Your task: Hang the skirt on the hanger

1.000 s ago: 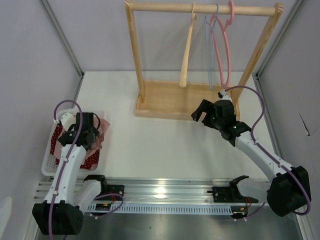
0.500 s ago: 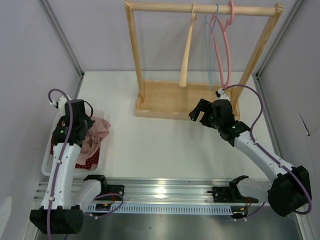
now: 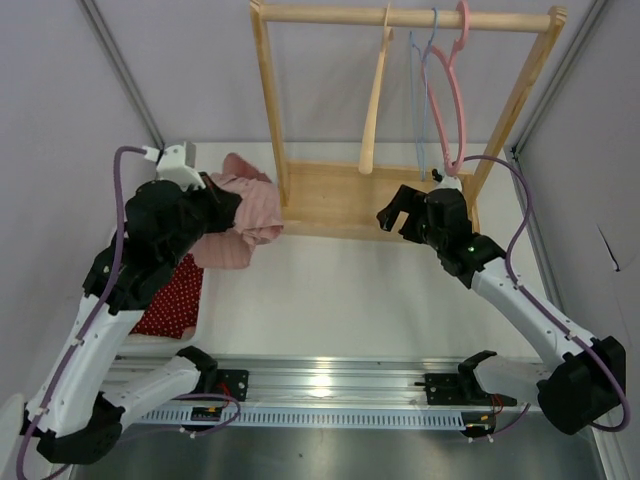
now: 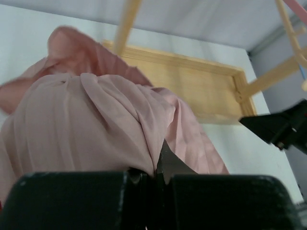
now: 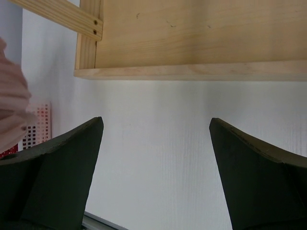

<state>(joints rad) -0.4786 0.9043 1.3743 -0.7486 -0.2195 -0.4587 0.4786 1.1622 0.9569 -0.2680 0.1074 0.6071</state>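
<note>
I need to move my left gripper to the right in the top view and down to let go of the skirt (image 3: 245,205) by the base tray's near edge, where the white table is clear.
A pale pink pleated skirt (image 3: 245,205) hangs bunched in the air, just left of the wooden rack's left post (image 3: 272,110). My left gripper (image 3: 215,212) is shut on it. In the left wrist view the cloth (image 4: 96,120) drapes over the closed jaws of the left gripper (image 4: 156,175). On the rack's top bar hang a pink hanger (image 3: 447,95), a thin blue hanger (image 3: 418,100) and a wooden hanger (image 3: 375,100). My right gripper (image 3: 392,215) stands open and empty over the front edge of the rack's base (image 5: 192,72), below the pink hanger. Between its fingers (image 5: 156,129) only white table shows.
A red dotted cloth (image 3: 170,295) lies in the white basket (image 5: 36,122) at the left, mostly hidden under my left arm. The rack's wooden base tray (image 3: 340,195) sits at the back centre. A metal rail (image 3: 330,385) runs along the near edge.
My left gripper shut on the pink skirt in the basket, then lifted it up and to the right, towards the rack. The right gripper shifted slightly back and left, still open.
</note>
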